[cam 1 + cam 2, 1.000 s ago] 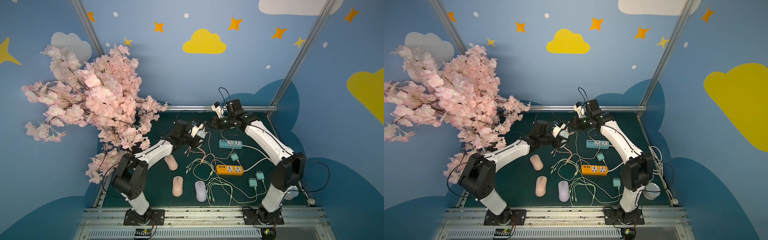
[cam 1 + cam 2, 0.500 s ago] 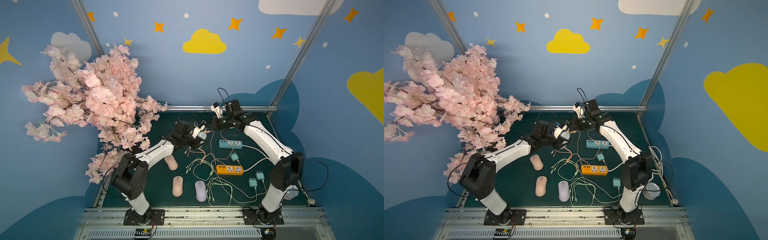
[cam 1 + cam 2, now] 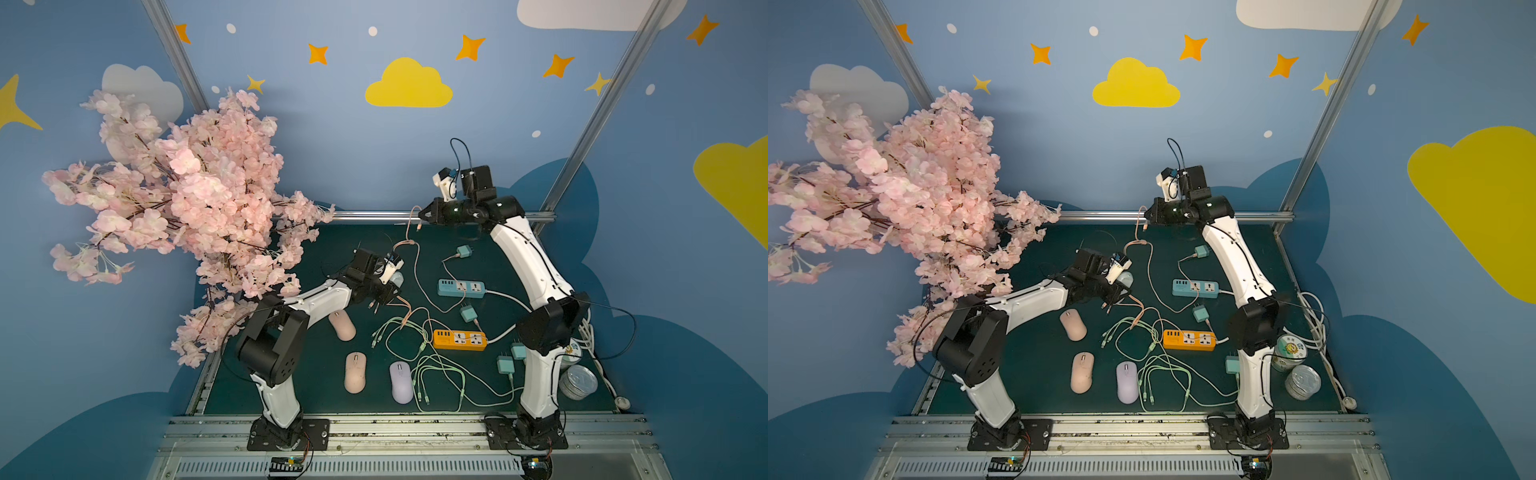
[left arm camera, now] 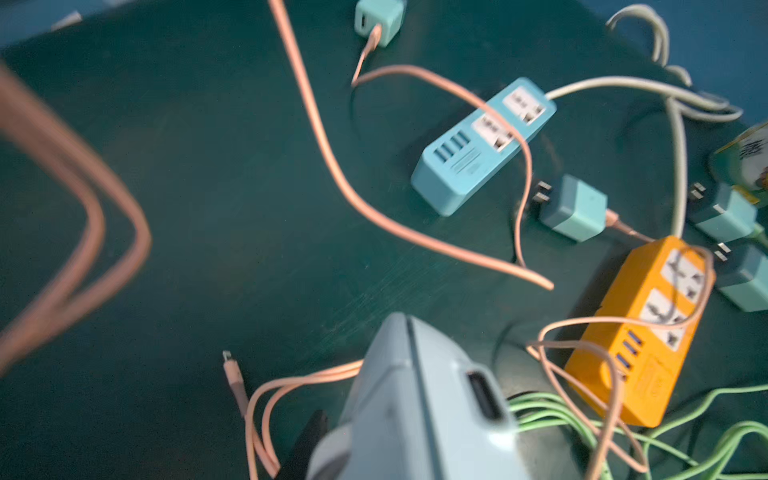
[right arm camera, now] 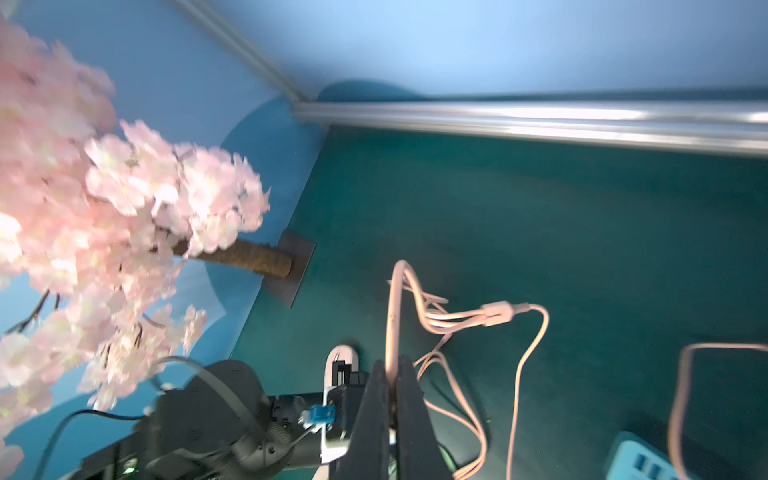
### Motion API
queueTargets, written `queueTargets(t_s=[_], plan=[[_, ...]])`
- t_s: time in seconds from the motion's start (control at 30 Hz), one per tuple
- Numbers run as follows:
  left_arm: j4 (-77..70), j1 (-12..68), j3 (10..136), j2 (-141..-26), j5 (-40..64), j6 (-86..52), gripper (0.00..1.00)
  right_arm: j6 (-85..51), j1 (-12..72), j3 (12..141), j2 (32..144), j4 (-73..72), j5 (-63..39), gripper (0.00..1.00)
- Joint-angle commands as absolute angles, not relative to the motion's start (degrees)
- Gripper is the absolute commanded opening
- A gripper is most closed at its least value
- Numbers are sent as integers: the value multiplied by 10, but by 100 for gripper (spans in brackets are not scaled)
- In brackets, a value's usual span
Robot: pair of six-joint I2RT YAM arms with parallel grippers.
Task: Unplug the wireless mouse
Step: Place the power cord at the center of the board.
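I should move my right gripper toward the blossom tree next and let go of the pink cable (image 5: 395,311) over the bare back tabletop. That spot lies below my right gripper, on the tree's side.
A pale blue wireless mouse (image 4: 415,407) sits in my left gripper (image 4: 399,457), which is shut on it; its charging port (image 4: 484,395) is empty. In both top views the mouse (image 3: 397,277) (image 3: 1126,278) is held low over the middle of the table by the left gripper (image 3: 390,289) (image 3: 1119,291). My right gripper (image 3: 423,215) (image 3: 1148,216) is raised near the back rail, shut on a pink cable (image 5: 395,311) that runs between its fingers (image 5: 409,399). The cable's plug (image 3: 419,226) hangs free just below that gripper, apart from the mouse.
A blue power strip (image 3: 461,287) and an orange one (image 3: 459,340) lie right of centre among pink and green cables (image 3: 419,365) and teal chargers (image 3: 467,312). Two pink mice (image 3: 343,325) (image 3: 355,372) and a purple mouse (image 3: 401,382) lie in front. Cans (image 3: 577,382) stand right, blossom tree (image 3: 187,208) left.
My right gripper has shut on the pink cable and risen toward the back rail. The left gripper with the mouse has sunk slightly forward, so the two have drawn apart.
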State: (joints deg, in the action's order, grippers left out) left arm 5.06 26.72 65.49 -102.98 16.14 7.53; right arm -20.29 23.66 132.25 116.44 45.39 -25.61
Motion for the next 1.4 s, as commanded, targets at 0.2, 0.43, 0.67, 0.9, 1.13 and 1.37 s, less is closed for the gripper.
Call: queueTargets(t_s=[0.2,0.43,0.67,0.9,1.13,1.37], plan=[[17,239,629,-1006,148,71,28,-198,244,1276,1187,429,-286,0],[-54,237,579,-955,171,38,27,-211,253,1462,1274,408,-355,0],[-291,247,432,-888,229,-91,28,-295,267,1409,1254,84,-431,0],[-325,283,364,-820,233,-109,30,-496,245,1448,1340,-165,-486,0],[-294,289,339,-763,226,-104,30,-602,225,1534,1447,-138,-494,0],[-274,302,323,-711,191,-98,30,-430,229,1120,1249,-81,-433,0]])
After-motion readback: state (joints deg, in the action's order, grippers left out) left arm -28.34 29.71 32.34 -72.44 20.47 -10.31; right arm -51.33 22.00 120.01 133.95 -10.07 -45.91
